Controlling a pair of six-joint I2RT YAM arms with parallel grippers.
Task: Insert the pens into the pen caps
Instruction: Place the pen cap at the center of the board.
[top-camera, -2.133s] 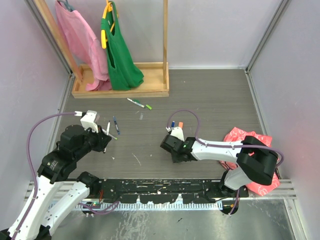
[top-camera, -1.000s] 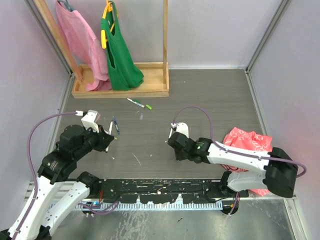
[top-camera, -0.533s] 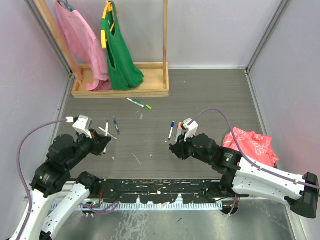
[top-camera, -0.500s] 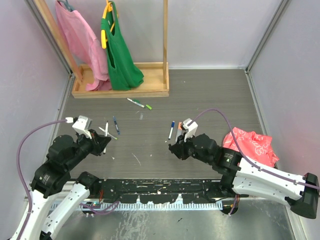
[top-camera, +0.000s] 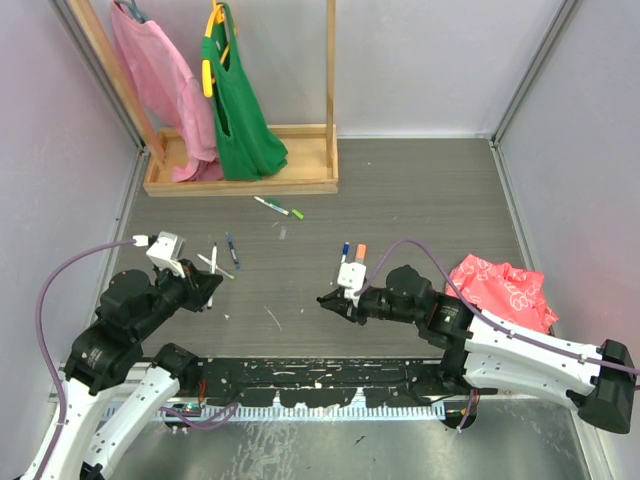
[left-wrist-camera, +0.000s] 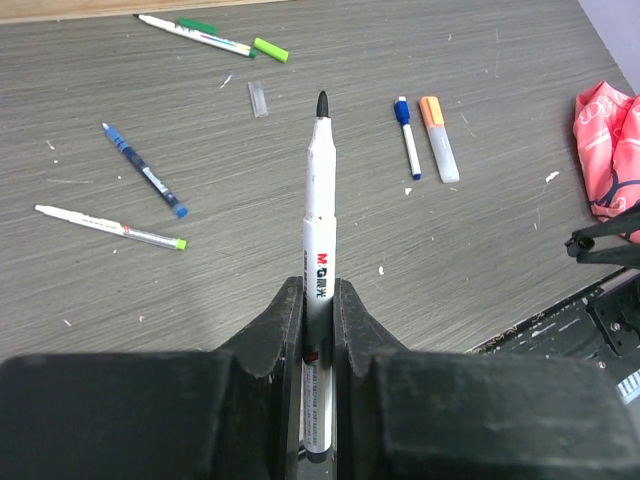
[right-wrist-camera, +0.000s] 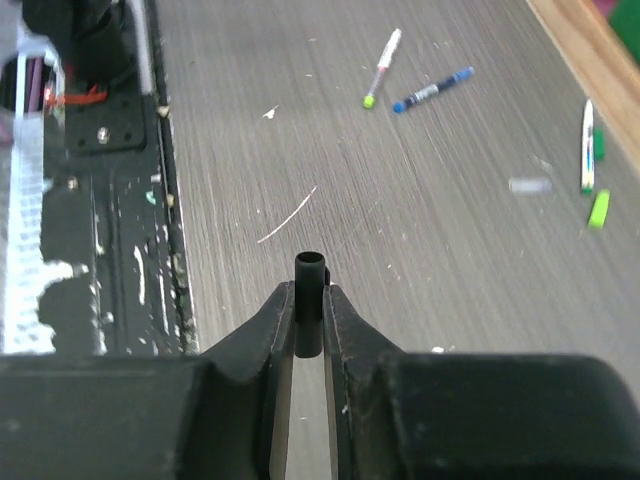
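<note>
My right gripper is holding the short black pen cap (right-wrist-camera: 310, 275). Next it should tilt downward and lower the cap onto the table beside the black bar, where the wood is clear of pens.
My left gripper (left-wrist-camera: 318, 302) is shut on a white pen (left-wrist-camera: 320, 190) whose bare black tip points away from the wrist, above the table. In the top view that gripper (top-camera: 207, 289) is at the left. My right gripper (right-wrist-camera: 309, 312) is shut on a short black pen cap (right-wrist-camera: 310, 275), open end forward. It hovers near the front middle (top-camera: 328, 303), pointing left. On the table lie a blue-ended pen (left-wrist-camera: 408, 137), an orange pen (left-wrist-camera: 439, 138), a thin blue pen (left-wrist-camera: 145, 170), a white pen with a light green end (left-wrist-camera: 110, 227), a green pen (left-wrist-camera: 195, 33) and a light green cap (left-wrist-camera: 270, 49).
A wooden rack (top-camera: 245, 180) with a pink and a green garment stands at the back left. A red crumpled bag (top-camera: 500, 285) lies at the right. A black rail (top-camera: 320, 375) runs along the near edge. A small clear scrap (left-wrist-camera: 258, 98) lies near the green pen.
My right gripper has risen with the black cap, now pointing at the left arm. The left gripper with its pen has drawn back slightly.
</note>
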